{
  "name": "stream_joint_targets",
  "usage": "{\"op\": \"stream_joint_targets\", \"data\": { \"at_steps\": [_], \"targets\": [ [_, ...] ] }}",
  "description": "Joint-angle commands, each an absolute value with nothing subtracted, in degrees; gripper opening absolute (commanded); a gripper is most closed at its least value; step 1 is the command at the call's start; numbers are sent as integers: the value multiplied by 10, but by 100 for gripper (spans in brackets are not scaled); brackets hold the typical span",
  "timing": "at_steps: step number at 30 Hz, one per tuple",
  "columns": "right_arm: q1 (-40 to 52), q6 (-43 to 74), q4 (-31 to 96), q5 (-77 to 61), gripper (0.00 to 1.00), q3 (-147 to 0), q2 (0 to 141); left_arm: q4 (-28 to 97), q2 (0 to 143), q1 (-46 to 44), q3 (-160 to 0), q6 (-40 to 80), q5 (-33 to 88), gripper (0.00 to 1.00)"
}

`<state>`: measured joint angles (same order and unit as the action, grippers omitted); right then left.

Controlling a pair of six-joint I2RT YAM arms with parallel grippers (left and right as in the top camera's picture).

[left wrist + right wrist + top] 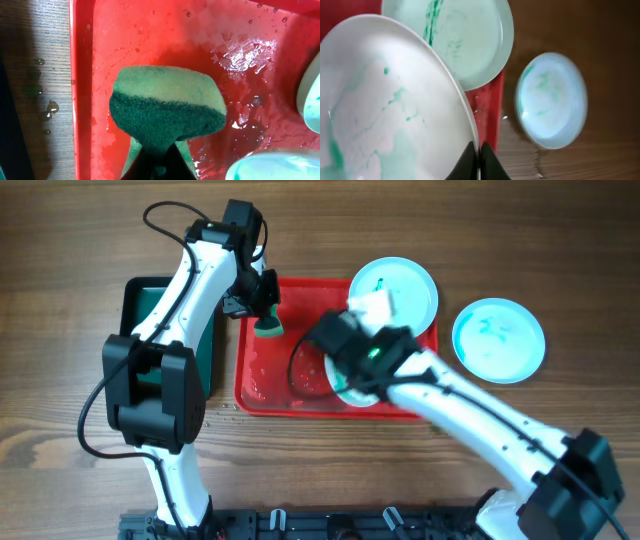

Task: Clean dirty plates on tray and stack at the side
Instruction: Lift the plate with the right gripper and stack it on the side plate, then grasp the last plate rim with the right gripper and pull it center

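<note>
My right gripper goes toward the right in the overhead view next, then down to release onto the pale aqua plate point(498, 340) point(551, 100), since it already lies beside the tray.
The red tray point(262, 385) lies mid-table, wet inside. My left gripper point(262, 305) is shut on a green sponge point(268, 329) and holds it over the tray's left part; the sponge takes up the middle of the left wrist view point(167, 105). My right gripper point(479, 152) is shut on the rim of a white plate point(385, 110) with teal smears, held tilted over the tray point(352, 396). A second plate point(398, 285) with a green smear rests on the tray's back right corner point(460, 35). A pale aqua plate point(498, 340) with faint smears lies on the table right of the tray point(551, 100).
A dark green tray point(150, 305) sits left of the red tray, partly under my left arm. Water drops point(50, 107) lie on the wood between the two trays. The right arm crosses the table's front right.
</note>
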<state>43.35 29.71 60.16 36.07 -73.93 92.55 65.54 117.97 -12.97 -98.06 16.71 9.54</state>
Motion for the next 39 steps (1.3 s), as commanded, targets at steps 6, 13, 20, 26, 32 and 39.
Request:
{"op": "stream_joint_targets", "data": {
  "at_steps": [6,13,20,26,32,39],
  "targets": [
    [16,209,556,37,4,-737,860,647,1179,-130,-978,172,105,4],
    [-246,215,482,33,4,-639,860,647,1179,-130,-978,172,105,4],
    [-265,224,421,-11,40,-576,860,647,1179,-130,-978,172,105,4],
    [-174,156,383,-137,66,-596,860,643,1179,-130,-978,172,105,4],
    [18,325,310,-85,40,-599,889,643,1179,-130,-978,172,105,4],
    [81,390,249,-88,28,-599,1049,643,1179,-130,-978,172,105,4]
  ]
}}
